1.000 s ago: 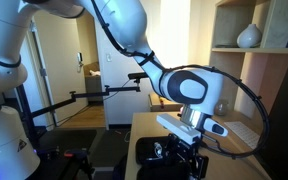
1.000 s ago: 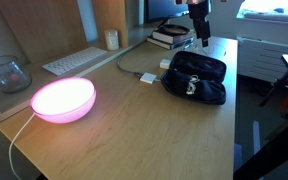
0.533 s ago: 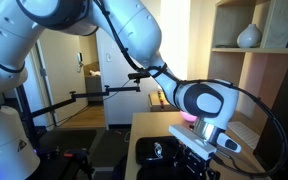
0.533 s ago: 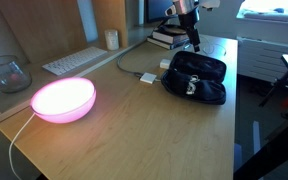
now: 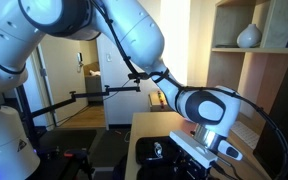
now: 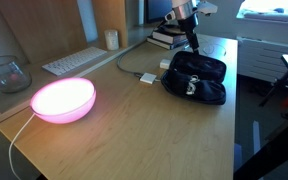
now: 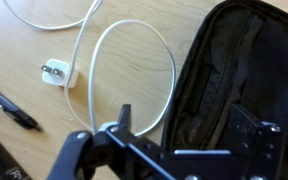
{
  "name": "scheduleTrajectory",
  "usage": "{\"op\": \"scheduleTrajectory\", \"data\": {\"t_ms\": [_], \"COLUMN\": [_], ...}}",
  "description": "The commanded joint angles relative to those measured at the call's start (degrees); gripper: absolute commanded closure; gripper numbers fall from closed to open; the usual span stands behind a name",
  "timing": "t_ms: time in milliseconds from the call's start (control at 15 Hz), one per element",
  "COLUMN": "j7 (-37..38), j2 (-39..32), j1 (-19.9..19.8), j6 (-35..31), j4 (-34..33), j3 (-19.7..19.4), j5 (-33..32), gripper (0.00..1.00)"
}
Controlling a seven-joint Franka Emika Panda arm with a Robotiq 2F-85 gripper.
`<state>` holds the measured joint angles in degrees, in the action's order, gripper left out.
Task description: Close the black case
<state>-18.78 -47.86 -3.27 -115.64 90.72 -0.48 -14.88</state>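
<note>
I will lower my gripper onto the black case's rim (image 6: 186, 54) (image 7: 172, 122) by the white cable and close my fingers there, because that rim runs between my open fingers.
The black case (image 6: 195, 78) lies open on the wooden desk, its two halves spread flat, with a pale item inside. In the wrist view the black case (image 7: 249, 75) fills the right side. My gripper (image 6: 193, 42) hangs just above the case's far edge, near the books. In the wrist view my gripper (image 7: 189, 128) is open and empty. One finger is over the bare desk beside the white cable and the other is over the case's interior. My gripper (image 5: 206, 152) also shows low over the desk in an exterior view.
A white cable (image 7: 134, 60) loops beside the case and ends at a small white plug block (image 7: 56, 73). A black pen (image 7: 9, 105) lies nearby. A glowing pink lamp (image 6: 64, 98), a keyboard (image 6: 72, 62), a glass bowl (image 6: 4, 72) and stacked books (image 6: 168, 38) are on the desk.
My gripper has come down and tilted toward the far edge of the case. The case has not moved.
</note>
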Motion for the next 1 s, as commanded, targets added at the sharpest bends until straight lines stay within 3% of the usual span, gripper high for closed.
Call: {"op": "scheduleTrajectory", "data": {"t_ms": [0, 533, 600, 667, 933], "j7": [-0.7, -0.7, -0.8, -0.3, 0.1], "j2": [-1.5, -5.7, -5.6, -5.4, -4.3], "j1": [0.4, 0.2, 0.2, 0.5, 1.5], "j6": [1.4, 2.6, 1.9, 1.8, 1.7], "j4": [-1.4, -2.8, -2.6, -2.4, -1.8], "j3": [0.5, 0.9, 0.9, 0.7, 0.5], "j5": [0.2, 0.8, 0.7, 0.3, -0.5], "gripper": [0.00, 0.00, 0.25, 0.28, 0.57]}}
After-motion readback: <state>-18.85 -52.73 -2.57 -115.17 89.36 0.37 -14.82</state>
